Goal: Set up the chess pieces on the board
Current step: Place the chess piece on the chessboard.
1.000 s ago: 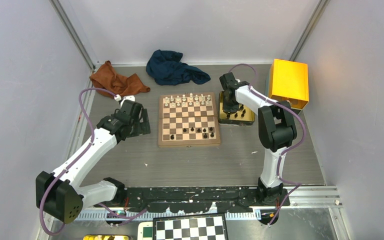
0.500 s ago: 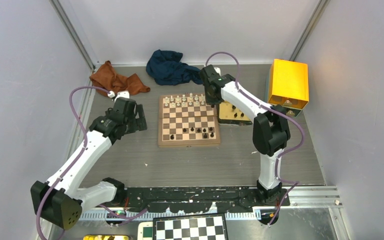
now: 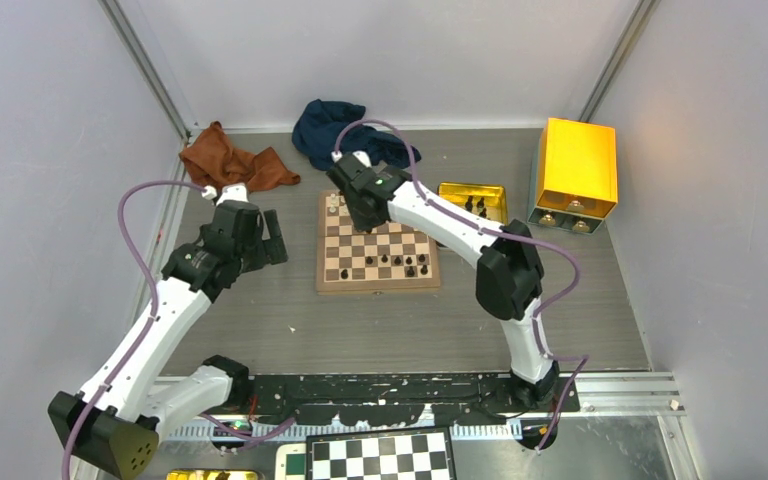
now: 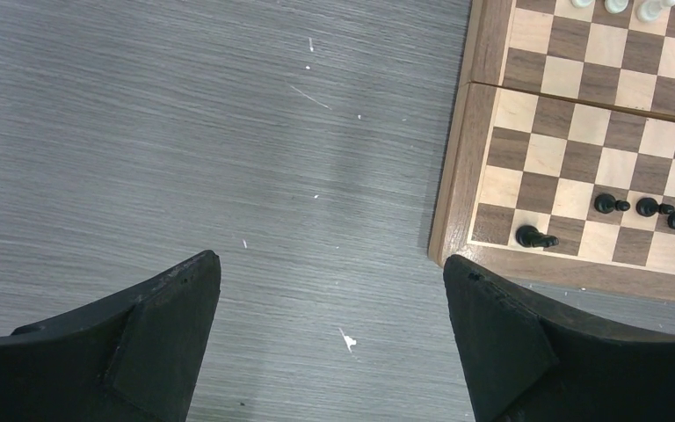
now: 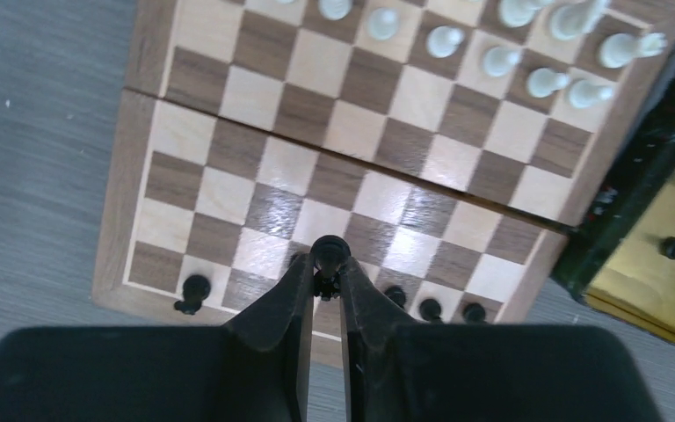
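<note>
Next, the right gripper moves back and down onto the board's empty near corner square (image 3: 331, 275) (image 5: 155, 265). That square lies below it and to its left in the top view.
The wooden board (image 3: 377, 288) lies mid-table, with several black chess pieces (image 3: 401, 262) on its near rows. My right gripper (image 3: 359, 211) hangs over the board's far left part. In the right wrist view this gripper (image 5: 328, 269) is shut on a small black chess piece (image 5: 330, 250), above the board (image 5: 228, 97) and its near-row pieces (image 5: 195, 287). My left gripper (image 3: 262, 240) stays over bare table left of the board. The left wrist view shows it (image 4: 330, 268) open and empty, the board's rim (image 4: 457, 167) and black pieces (image 4: 536, 236) to its right.
A gold tin tray (image 3: 457, 190) with more black pieces (image 3: 475, 207) sits right of the board. White pieces (image 5: 444, 40) line the far rows. An orange cloth (image 3: 235, 160), a blue cloth (image 3: 345, 135) and a yellow box (image 3: 578, 168) lie at the back.
My right arm has swung left from the gold tray to over the board's far left part. My left arm has drawn back a little to the left.
</note>
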